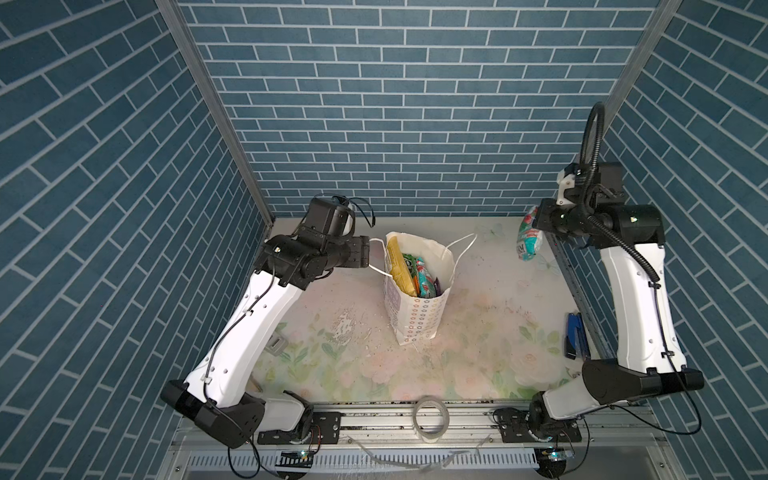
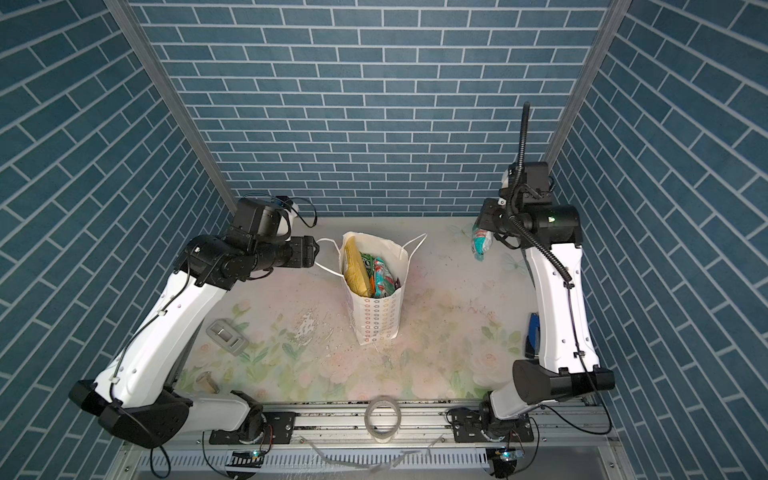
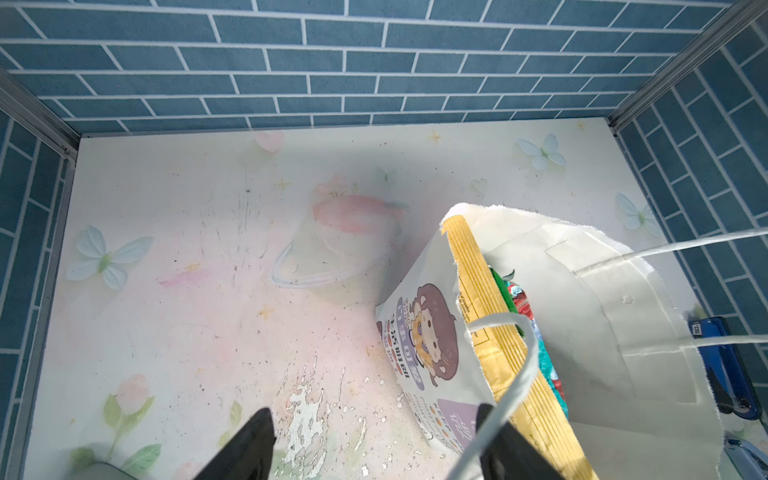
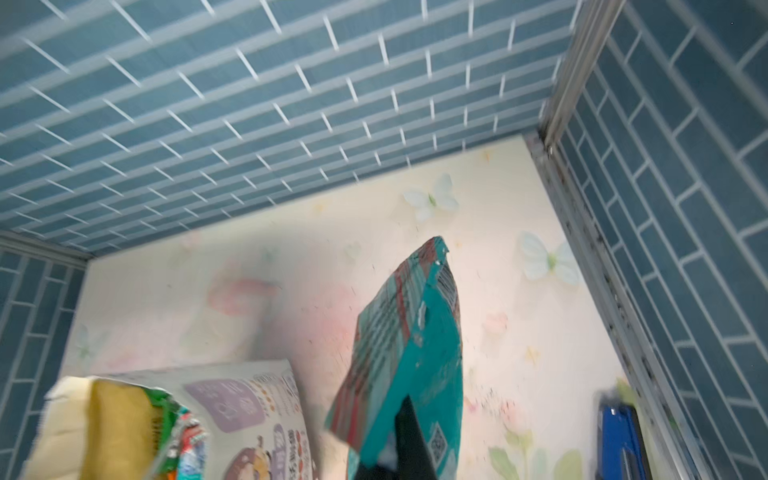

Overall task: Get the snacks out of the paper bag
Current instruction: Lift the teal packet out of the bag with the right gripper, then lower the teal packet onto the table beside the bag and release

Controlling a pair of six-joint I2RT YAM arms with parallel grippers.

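The teal packet goes down toward the table next. My right gripper will release it on the bare tabletop beside the bag, since that clear spot lies below my gripper.
The white paper bag (image 1: 415, 316) stands upright mid-table with its mouth open. Inside it are snacks: a yellow chips bag (image 1: 400, 266), a green packet (image 1: 410, 259) and a teal packet (image 1: 426, 279). My left gripper (image 3: 374, 440) is open beside the bag's left side, and the bag's white string handle (image 3: 519, 374) lies across one finger (image 3: 498, 453). At the back right, above the table, my right gripper (image 4: 401, 436) is shut on a teal packet (image 1: 530, 243) that hangs from it, clear of the bag.
A dark blue stapler-like object (image 1: 575, 340) lies by the right wall. A clear tape roll (image 1: 431, 417) sits on the front rail. A small grey object (image 2: 226, 334) and a cardboard tube (image 2: 208, 382) lie near the left arm.
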